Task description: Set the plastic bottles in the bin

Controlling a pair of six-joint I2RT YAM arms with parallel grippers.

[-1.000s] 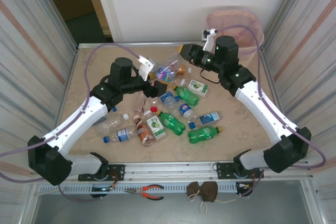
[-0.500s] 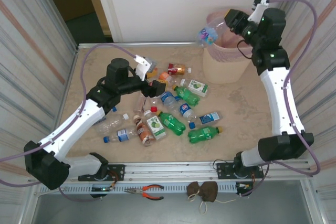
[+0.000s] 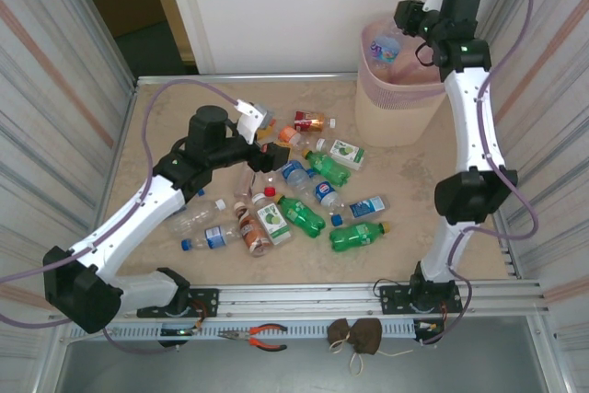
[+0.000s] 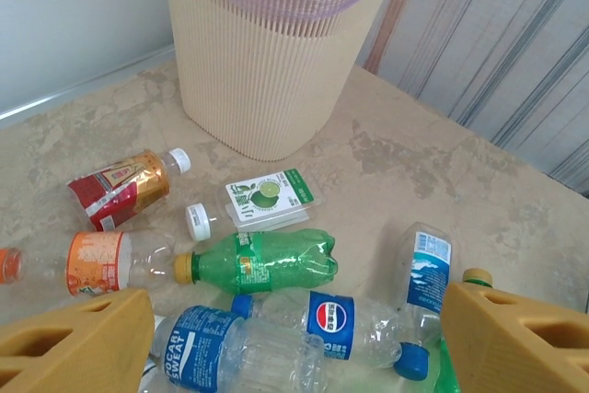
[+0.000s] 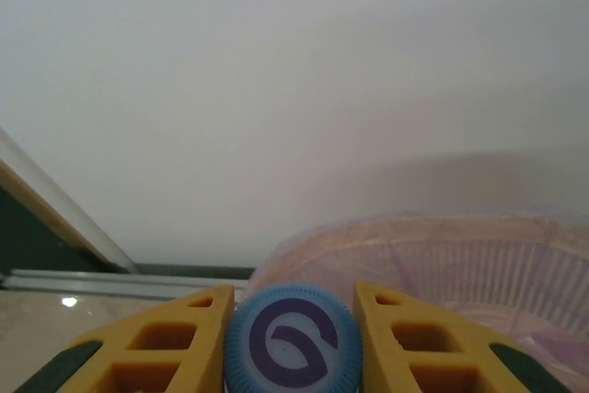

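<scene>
The robot's right gripper faces the white wall, so it should next tilt down and lower into the bin's opening (image 3: 410,63) (image 5: 497,283) below it to let go of the bottle.
Several plastic bottles (image 3: 304,200) lie scattered mid-table, clear, green and brown. My left gripper (image 3: 267,156) hovers open just above them. Between its yellow fingers (image 4: 74,342) the left wrist view has a clear Pepsi bottle (image 4: 345,319), a Pocari Sweat bottle (image 4: 216,347) and a green bottle (image 4: 262,260). The pale pink bin (image 3: 400,98) stands at the far right; its ribbed wall (image 4: 276,71) rises beyond the bottles. My right gripper (image 3: 399,32) is raised over the bin's mouth, shut on a clear bottle (image 3: 388,46) whose blue cap (image 5: 291,340) sits between its fingers, the bin rim (image 5: 442,255) below.
Metal-sided walls close in the table left and right, with a white wall behind the bin. Orange-handled pliers (image 3: 262,336) and a small brown pouch (image 3: 357,336) lie on the ledge in front of the arm bases. Bare tabletop lies at the far left and near right.
My right arm has swung up from the middle of the table to above the bin, carrying the clear bottle. The left gripper has stayed over the pile.
</scene>
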